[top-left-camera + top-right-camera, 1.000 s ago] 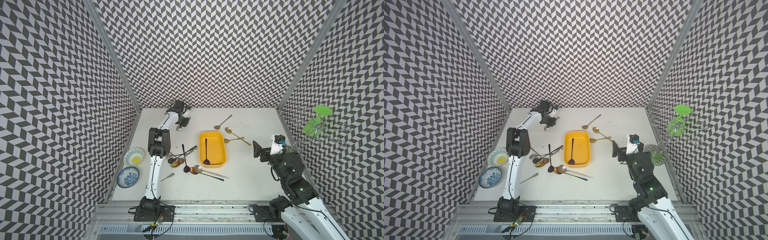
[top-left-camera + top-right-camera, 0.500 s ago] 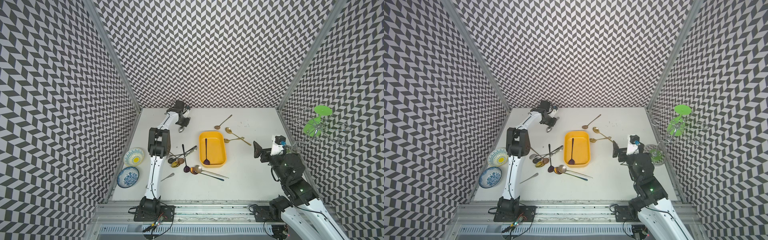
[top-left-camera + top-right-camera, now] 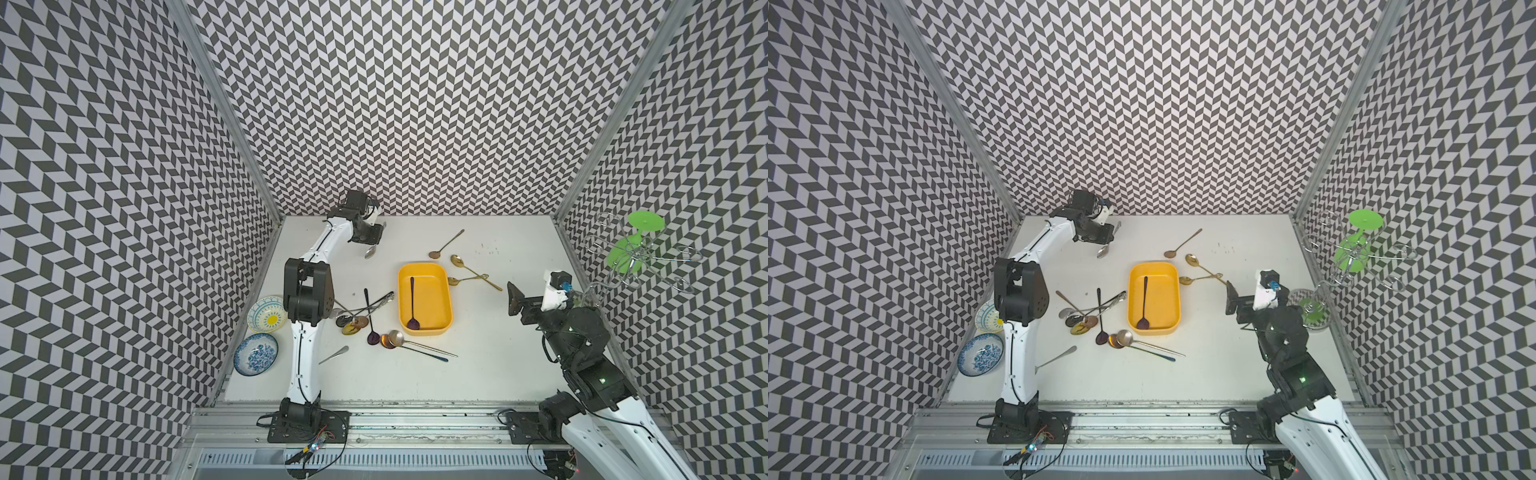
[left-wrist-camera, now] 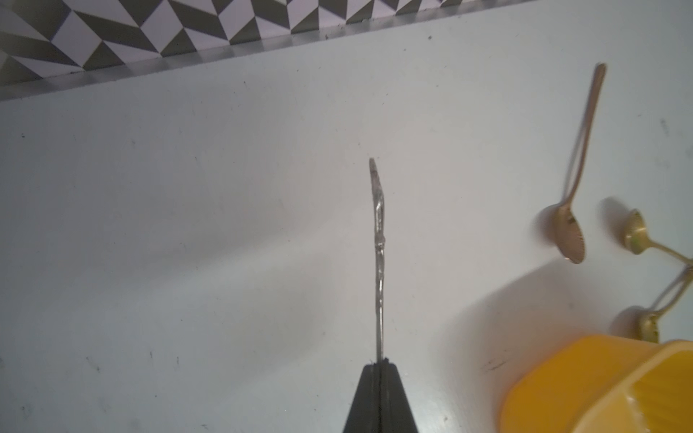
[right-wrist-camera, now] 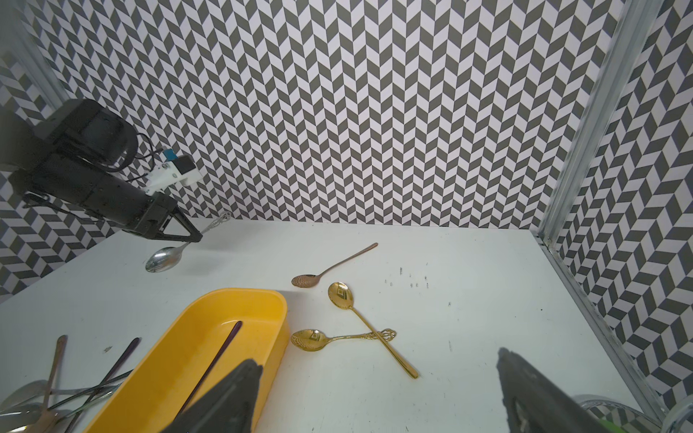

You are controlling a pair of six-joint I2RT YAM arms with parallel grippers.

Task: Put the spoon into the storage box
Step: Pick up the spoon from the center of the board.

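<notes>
The left gripper will next swing back and across over the far half of the yellow storage box (image 3: 432,299) (image 4: 665,395) to release the spoon, because the bottom of the box is mostly bare.
My left gripper (image 3: 372,240) (image 4: 380,364) is shut on the handle of a silver spoon (image 5: 163,258) (image 4: 378,240) near the table's back left corner. The spoon is tilted, its bowl (image 3: 370,251) low by the table surface and its handle end raised towards the back wall. The yellow storage box (image 3: 432,299) (image 3: 1160,291) (image 5: 210,333) stands mid-table, to the right of and nearer than that gripper. A dark purple spoon (image 3: 411,303) lies in it. My right gripper (image 3: 514,297) (image 5: 377,360) hovers open and empty right of the box.
Two gold spoons (image 3: 457,260) (image 3: 454,281) and a copper spoon (image 3: 436,254) lie behind and right of the box. Several spoons are piled at its left (image 3: 365,309) and front (image 3: 395,338). Two patterned bowls (image 3: 268,313) (image 3: 255,354) sit at the left edge. A wire rack (image 3: 631,249) stands right.
My left gripper's jaws have closed on the silver spoon's handle. The arm has risen, and the right arm has stayed where it was.
</notes>
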